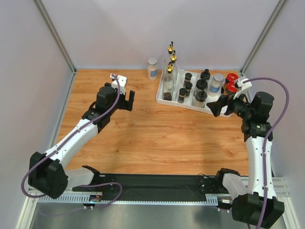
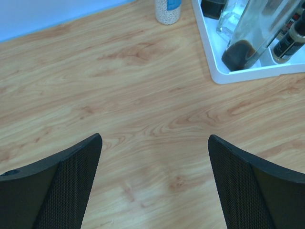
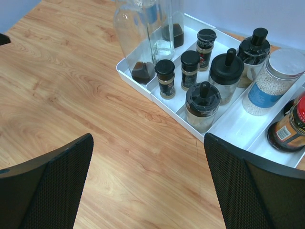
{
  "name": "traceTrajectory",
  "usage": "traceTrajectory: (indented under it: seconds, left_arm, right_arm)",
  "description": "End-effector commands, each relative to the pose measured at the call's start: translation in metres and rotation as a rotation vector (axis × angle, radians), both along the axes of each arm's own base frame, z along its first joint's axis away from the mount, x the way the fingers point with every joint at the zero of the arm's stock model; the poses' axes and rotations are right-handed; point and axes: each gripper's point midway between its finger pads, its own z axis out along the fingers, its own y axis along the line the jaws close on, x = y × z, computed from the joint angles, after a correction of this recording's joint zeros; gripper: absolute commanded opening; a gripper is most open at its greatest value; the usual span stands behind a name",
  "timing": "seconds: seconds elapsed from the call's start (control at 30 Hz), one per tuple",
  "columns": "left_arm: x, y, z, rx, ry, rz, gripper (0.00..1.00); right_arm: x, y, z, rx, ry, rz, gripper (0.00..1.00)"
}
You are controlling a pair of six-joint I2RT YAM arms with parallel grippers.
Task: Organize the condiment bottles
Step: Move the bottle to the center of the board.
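One silver-lidded jar is outside the tray, so I will move my left gripper outward and to the right in the top view and close it around the jar's upper part (image 1: 152, 65).
The condiment bottles stand mostly in a white divided tray (image 1: 162, 99) at the back right. Its left lane holds tall gold-spouted glass bottles (image 1: 168, 81). Beside them are small black-capped spice jars (image 3: 165, 78) and black knob-lidded jars (image 3: 202, 107). A silver-lidded jar (image 3: 271, 81) and red-lidded dark jars (image 1: 232, 78) fill the right lanes. Another silver-lidded jar (image 1: 152, 68) stands alone on the table, left of the tray. My left gripper (image 1: 128, 101) hangs open over bare wood left of the tray. My right gripper (image 1: 217, 106) is open and empty at the tray's near right corner.
Grey walls and metal posts close in the wooden table (image 1: 143, 133) at the back and sides. In the left wrist view the tray's corner (image 2: 217, 71) and the lone jar (image 2: 168, 10) lie ahead of the fingers.
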Motion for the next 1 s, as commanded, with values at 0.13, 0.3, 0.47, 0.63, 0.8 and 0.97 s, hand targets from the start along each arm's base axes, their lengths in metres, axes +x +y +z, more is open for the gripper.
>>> traceTrajectory:
  seconds: [0.13, 0.3, 0.47, 0.63, 0.8, 0.97]
  left_arm:
    - [0.048, -0.028, 0.025, -0.094, -0.080, -0.049, 1.00]
    - [0.072, -0.040, 0.019, -0.105, -0.094, -0.069, 1.00]
    - [0.104, -0.052, 0.004, -0.100, -0.072, -0.076, 1.00]
    - [0.135, -0.069, -0.015, -0.105, -0.044, -0.098, 1.00]
    - [0.173, -0.084, -0.023, -0.130, -0.066, -0.092, 1.00]
    - [0.212, -0.095, -0.016, -0.188, -0.092, -0.083, 1.00]
  right_arm:
    - [-0.002, 0.002, 0.010, -0.005, -0.049, 0.014, 1.00]
    - [-0.001, 0.000, 0.008, -0.015, -0.046, 0.008, 1.00]
    - [0.000, -0.001, 0.007, -0.022, -0.045, 0.005, 1.00]
    - [-0.001, -0.002, 0.008, -0.033, -0.045, 0.002, 1.00]
    - [0.000, -0.002, 0.008, -0.040, -0.038, 0.003, 1.00]
    - [0.001, -0.005, 0.008, -0.052, -0.030, -0.003, 1.00]
